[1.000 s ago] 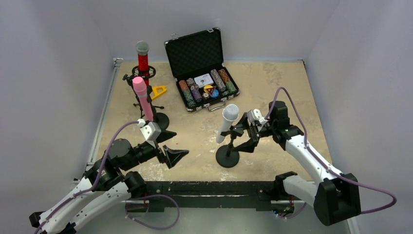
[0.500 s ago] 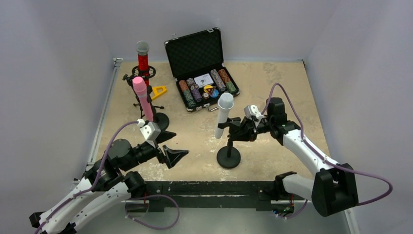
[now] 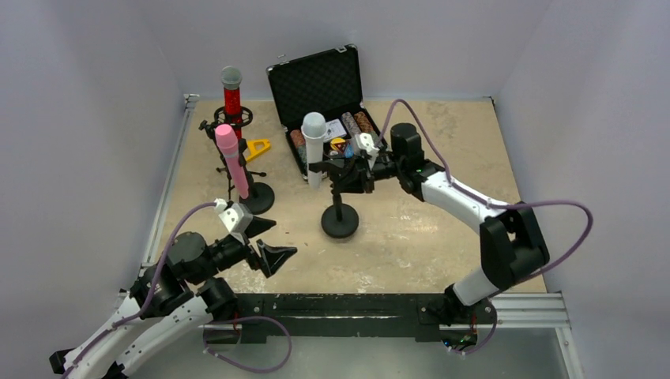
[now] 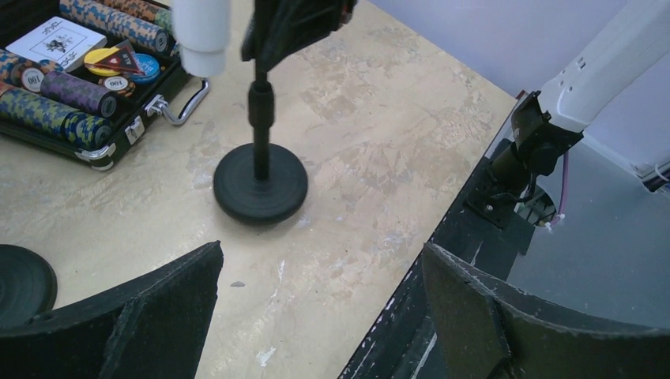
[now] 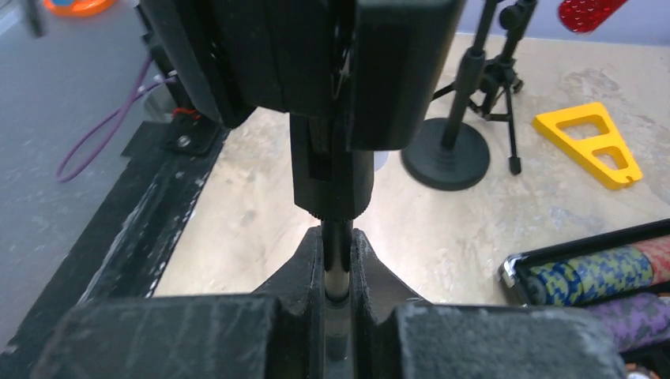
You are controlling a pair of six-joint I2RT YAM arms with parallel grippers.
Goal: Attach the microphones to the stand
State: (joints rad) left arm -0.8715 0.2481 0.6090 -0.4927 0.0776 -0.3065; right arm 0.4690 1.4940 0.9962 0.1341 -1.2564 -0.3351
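Note:
The white microphone already sits in its clip, so my right gripper next shifts the white microphone's stand to the left in the top view toward the pink microphone, then opens.
The white microphone (image 3: 314, 146) stands upright in the clip of a black round-based stand (image 3: 340, 221). My right gripper (image 3: 348, 175) is shut on that stand's thin pole (image 5: 337, 264), just under the clip. The pink microphone (image 3: 231, 158) sits in a second stand (image 3: 257, 197) at the left. Behind it, the glittery red microphone (image 3: 231, 101) sits in a tripod stand. My left gripper (image 3: 283, 237) hangs open near the front left with nothing between its fingers. From its wrist I see the stand's base (image 4: 261, 185) and the white microphone's lower end (image 4: 201, 31).
An open black case (image 3: 316, 83) of poker chips and cards lies right behind the white microphone. A yellow triangle (image 3: 257, 147) rests by the tripod legs. The black front rail (image 3: 348, 304) runs along the near edge.
My right gripper has shut on the stand's pole and carried the stand with the white microphone back and to the left, close to the chip case. The left arm has shifted slightly.

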